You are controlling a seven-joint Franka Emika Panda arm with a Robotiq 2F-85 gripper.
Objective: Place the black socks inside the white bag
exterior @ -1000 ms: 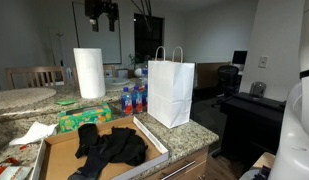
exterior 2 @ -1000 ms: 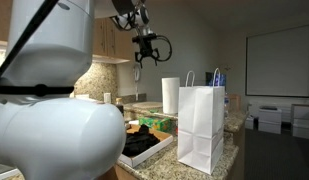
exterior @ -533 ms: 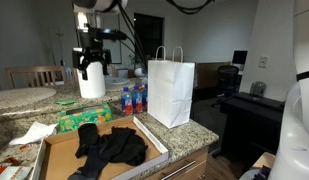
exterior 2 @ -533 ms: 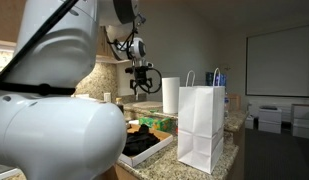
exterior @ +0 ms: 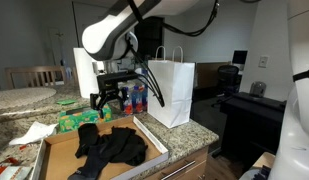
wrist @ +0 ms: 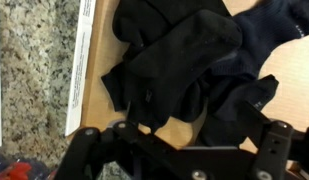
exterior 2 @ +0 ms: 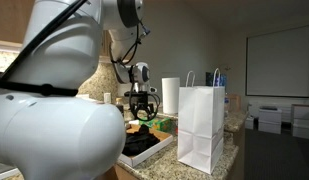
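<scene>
The gripper moves down into the box (exterior: 54, 152) to the black sock nearer the white bag next, since the sock's folds lie below my spread fingers.
The black socks (exterior: 112, 148) lie in a crumpled heap inside a shallow cardboard box (exterior: 54, 152) on the granite counter. They also show in an exterior view (exterior 2: 142, 142) and fill the wrist view (wrist: 189, 60). The white bag (exterior: 171, 90) stands upright to the right of the box, handles up; it also shows in an exterior view (exterior 2: 201, 125). My gripper (exterior: 111, 99) hangs open and empty just above the sock heap (exterior 2: 142, 110), its fingers spread over the socks in the wrist view (wrist: 194, 135).
A white paper towel roll (exterior: 84, 70) stands behind the box. Blue-capped bottles (exterior: 134, 98) and a green packet (exterior: 82, 118) sit behind the box. Crumpled paper (exterior: 34, 132) lies at the left. Granite counter edge (wrist: 39, 70) borders the box.
The gripper has come down from high above the counter to just over the socks in the box. The socks and the bag have not moved.
</scene>
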